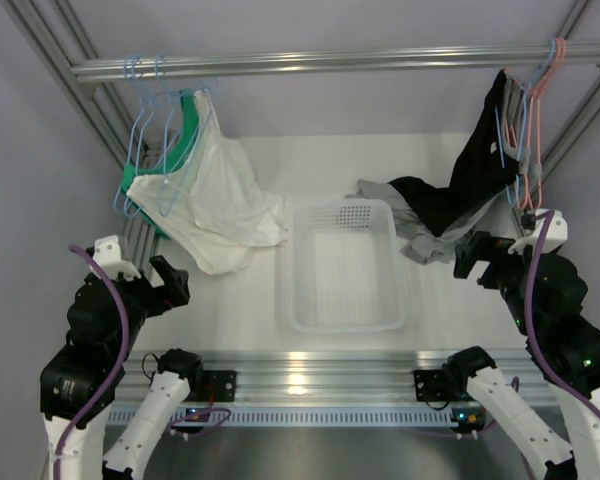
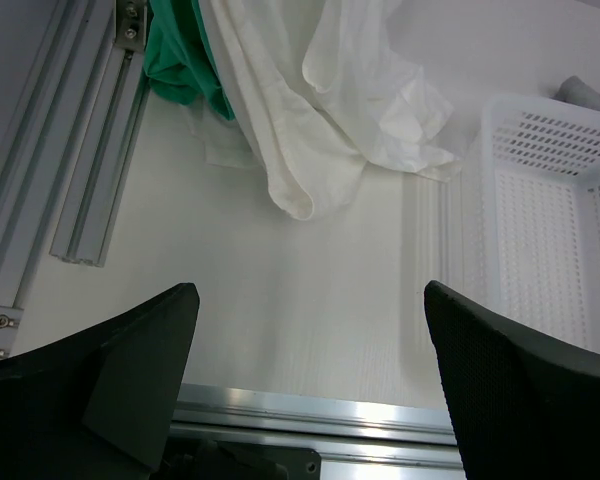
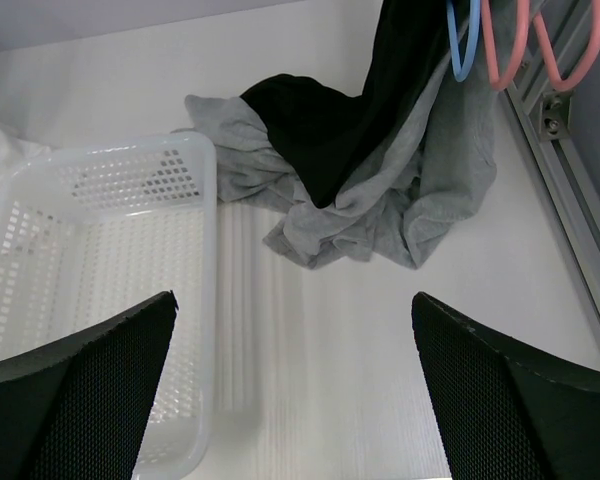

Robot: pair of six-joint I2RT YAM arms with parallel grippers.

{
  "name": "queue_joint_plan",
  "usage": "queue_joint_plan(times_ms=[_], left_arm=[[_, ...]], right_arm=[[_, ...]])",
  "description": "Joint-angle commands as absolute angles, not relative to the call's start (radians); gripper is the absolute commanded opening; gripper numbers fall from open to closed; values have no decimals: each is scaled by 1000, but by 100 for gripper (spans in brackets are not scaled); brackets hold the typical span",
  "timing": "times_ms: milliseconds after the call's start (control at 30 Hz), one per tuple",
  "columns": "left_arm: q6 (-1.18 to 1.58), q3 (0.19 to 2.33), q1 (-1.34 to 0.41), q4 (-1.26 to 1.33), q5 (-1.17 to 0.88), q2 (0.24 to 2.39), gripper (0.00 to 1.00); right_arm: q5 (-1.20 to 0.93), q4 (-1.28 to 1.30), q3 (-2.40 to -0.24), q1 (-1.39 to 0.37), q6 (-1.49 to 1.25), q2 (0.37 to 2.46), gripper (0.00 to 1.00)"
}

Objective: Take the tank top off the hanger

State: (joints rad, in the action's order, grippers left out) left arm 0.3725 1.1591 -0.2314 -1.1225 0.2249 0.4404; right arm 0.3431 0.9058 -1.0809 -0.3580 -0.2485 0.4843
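Note:
I will move my left gripper up and outward next, to the light-blue hanger by the cream-white garment [image 1: 225,200], and then close it on its near wire, because my fingers are still below it.
Light-blue wire hangers [image 1: 140,110] hang from the top rail at the far left. A thin bright white tank top [image 1: 170,197] hangs there beside a green garment [image 1: 185,140], partly behind a larger cream-white garment [image 1: 225,200]; which hanger carries it I cannot tell. In the left wrist view only a pale edge of the tank top [image 2: 223,150] shows under the green cloth [image 2: 175,60]. My left gripper [image 1: 175,285] [image 2: 310,340] is open and empty, high and short of the garments. My right gripper [image 1: 470,255] [image 3: 295,350] is open and empty at the right.
A white mesh basket [image 1: 342,325] [image 2: 540,110] [image 3: 205,250] stands mid-table. A black garment [image 1: 460,180] [image 3: 320,120] and a grey one [image 1: 405,225] [image 3: 380,220] hang from pink [image 1: 540,100] and blue hangers at the right. Aluminium frame posts [image 2: 90,150] flank both sides.

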Motion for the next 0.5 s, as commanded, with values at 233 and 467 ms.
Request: queue_joint_plan(times_ms=[233, 467], left_arm=[[347, 1238, -227, -1081, 166, 449, 99], [302, 1585, -225, -1086, 78, 707, 99]], right_arm=[[324, 885, -1071, -371, -258, 482, 99], [161, 822, -1039, -370, -270, 491, 99]])
